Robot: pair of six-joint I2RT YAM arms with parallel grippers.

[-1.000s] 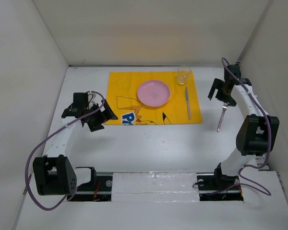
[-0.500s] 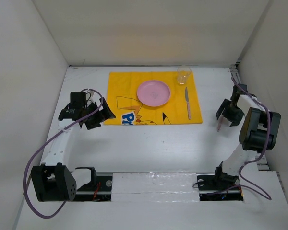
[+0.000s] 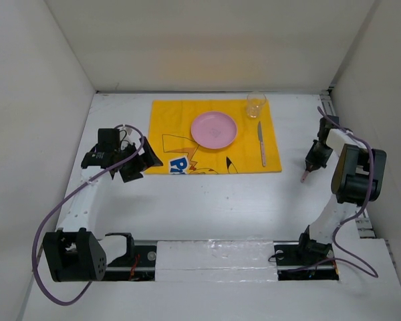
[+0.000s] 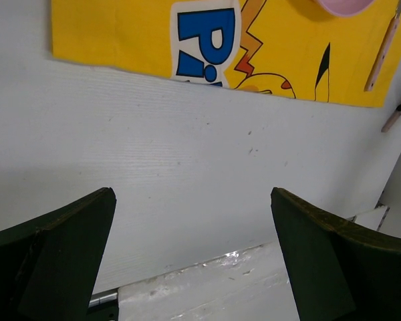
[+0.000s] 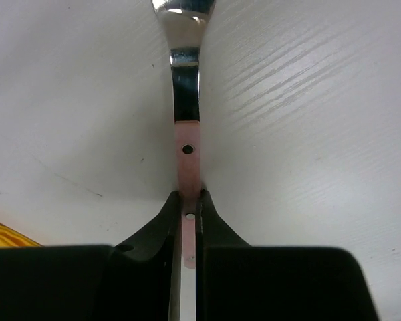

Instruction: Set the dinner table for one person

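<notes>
My right gripper lifts and carries the fork past the plate to the part of the placemat opposite the knife next. It lowers and releases it there, as that part is empty.
A fork with a pink handle lies on the white dinner table, right of the yellow placemat. My right gripper is down at the table and shut on that handle; in the top view the right gripper covers most of the fork. A pink plate, a glass and a knife rest on the placemat. My left gripper hovers open and holding nothing by the placemat's left corner, and the left wrist view shows the left gripper over bare table.
White walls enclose the table on the left, back and right. The arm bases and their mounting rail run along the near edge. A purple cable loops off the left arm.
The right arm swung down and toward me onto the fork, and its jaws went from wide open to shut on the pink handle. The left arm shifted only slightly.
</notes>
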